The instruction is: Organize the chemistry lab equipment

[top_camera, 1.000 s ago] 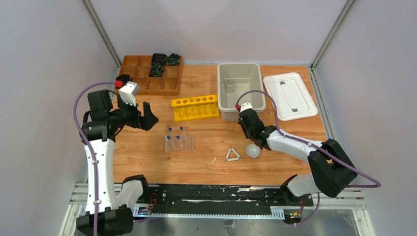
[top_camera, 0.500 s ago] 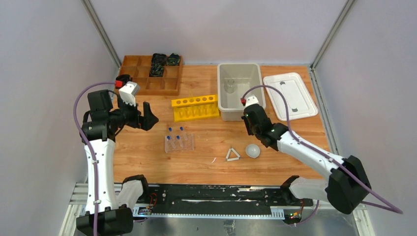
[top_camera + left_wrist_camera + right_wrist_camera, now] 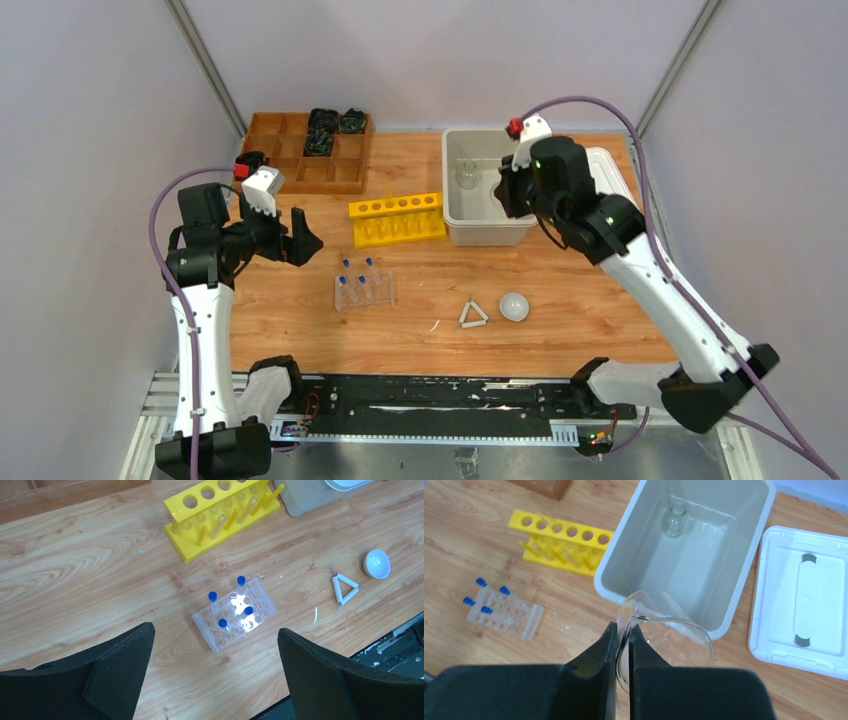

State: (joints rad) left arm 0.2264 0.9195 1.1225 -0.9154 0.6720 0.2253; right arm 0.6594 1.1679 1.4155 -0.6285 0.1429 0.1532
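I need to move my right gripper outward past the grey bin's near edge and down to release there, since the grey bin's bottom (image 3: 488, 188) (image 3: 692, 556) is bare beside the small glass bottle.
My right gripper (image 3: 623, 627) is shut on the rim of a clear glass beaker (image 3: 669, 630), held in the air over the near edge of the grey bin (image 3: 616, 540). In the top view the right gripper (image 3: 506, 192) hangs above the bin (image 3: 452, 215). A small glass bottle stands inside the bin. The clear tube rack (image 3: 235, 614) with several blue-capped tubes (image 3: 212, 596) lies on the table ahead of my open left gripper (image 3: 215, 630). The white triangle frame (image 3: 473, 315) and white round dish (image 3: 514, 306) lie at the table's front middle.
A yellow six-hole rack (image 3: 398, 218) stands left of the bin. The bin's white lid (image 3: 804, 595) lies to its right. A wooden compartment tray (image 3: 290, 150) with black items sits at the back left. My left gripper (image 3: 290, 235) hovers left of the tube rack.
My right arm has lifted from low at the bin's front edge to hang above that edge, its jaws closed on the beaker. The left arm has stayed still.
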